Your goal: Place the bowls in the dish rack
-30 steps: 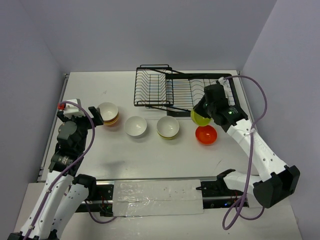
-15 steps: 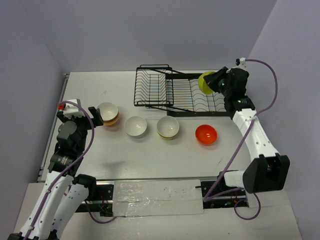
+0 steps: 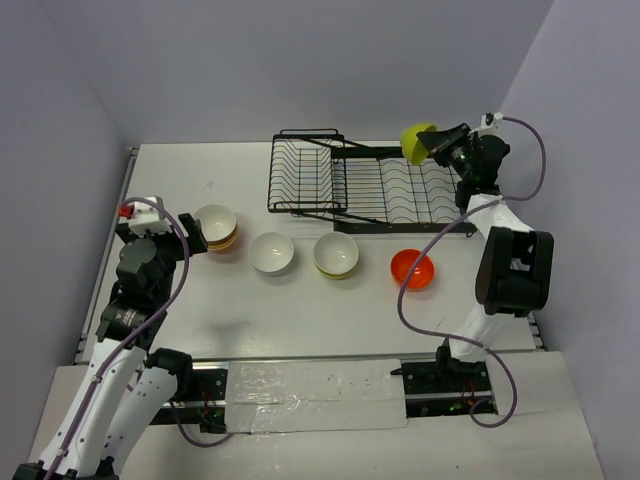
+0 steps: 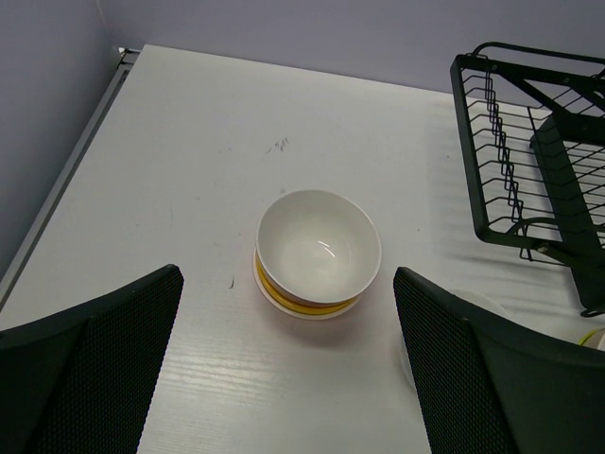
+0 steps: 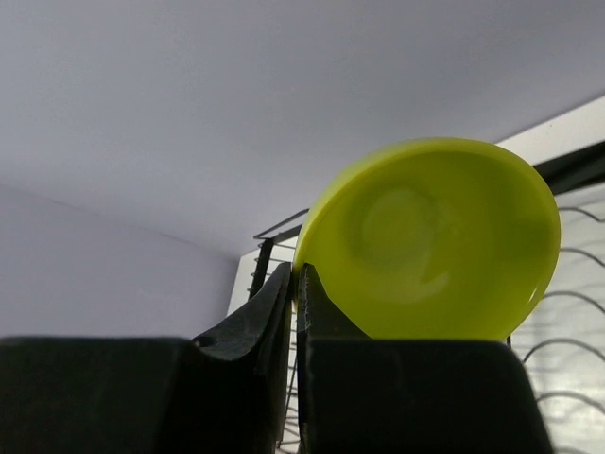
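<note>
The right gripper lowers the lime-green bowl next, easing rightward in the top view. It then releases the bowl between the wires by the dish rack's far bar (image 3: 432, 171), because those slots stand empty.
My right gripper (image 3: 437, 148) is shut on the rim of a lime-green bowl (image 3: 418, 140), which hangs tilted on edge above the far right corner of the black dish rack (image 3: 437, 218). The right wrist view has the bowl (image 5: 435, 241) pinched between closed jaws (image 5: 298, 274), with rack wires (image 5: 267, 248) behind. On the table, left to right, lie a white stacked bowl (image 3: 216, 226), a white bowl (image 3: 271, 252), a green-sided bowl (image 3: 336, 255) and a red bowl (image 3: 412, 269). My left gripper (image 3: 190, 232) is open, just left of the stacked bowl (image 4: 319, 248).
The rack's taller basket section (image 3: 305, 170) stands at its left end, also seen in the left wrist view (image 4: 492, 180). Lavender walls close in the table at the back and both sides. A purple cable (image 3: 520, 150) loops off the right arm.
The right arm has carried the lime-green bowl from in front of the rack up and back, to above its far right corner. The left arm has not moved.
</note>
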### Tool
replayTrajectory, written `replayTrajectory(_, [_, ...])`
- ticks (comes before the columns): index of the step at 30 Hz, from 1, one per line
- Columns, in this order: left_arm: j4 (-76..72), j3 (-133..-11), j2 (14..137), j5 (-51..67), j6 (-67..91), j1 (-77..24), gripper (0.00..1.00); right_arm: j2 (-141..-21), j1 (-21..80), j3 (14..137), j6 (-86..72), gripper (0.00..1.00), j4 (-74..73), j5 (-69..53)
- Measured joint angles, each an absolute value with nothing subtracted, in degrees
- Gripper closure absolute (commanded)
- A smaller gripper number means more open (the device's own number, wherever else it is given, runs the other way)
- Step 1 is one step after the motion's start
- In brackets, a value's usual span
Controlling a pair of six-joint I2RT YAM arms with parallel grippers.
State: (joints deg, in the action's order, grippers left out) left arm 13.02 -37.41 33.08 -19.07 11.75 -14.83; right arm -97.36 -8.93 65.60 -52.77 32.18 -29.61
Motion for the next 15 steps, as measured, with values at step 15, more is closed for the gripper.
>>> replayTrajectory(15, [14.09,-38.26,37.23,-19.40,11.70,-14.87,0.01,-114.93,-12.80,68.75,-62.92,1.00,54.30,-35.24])
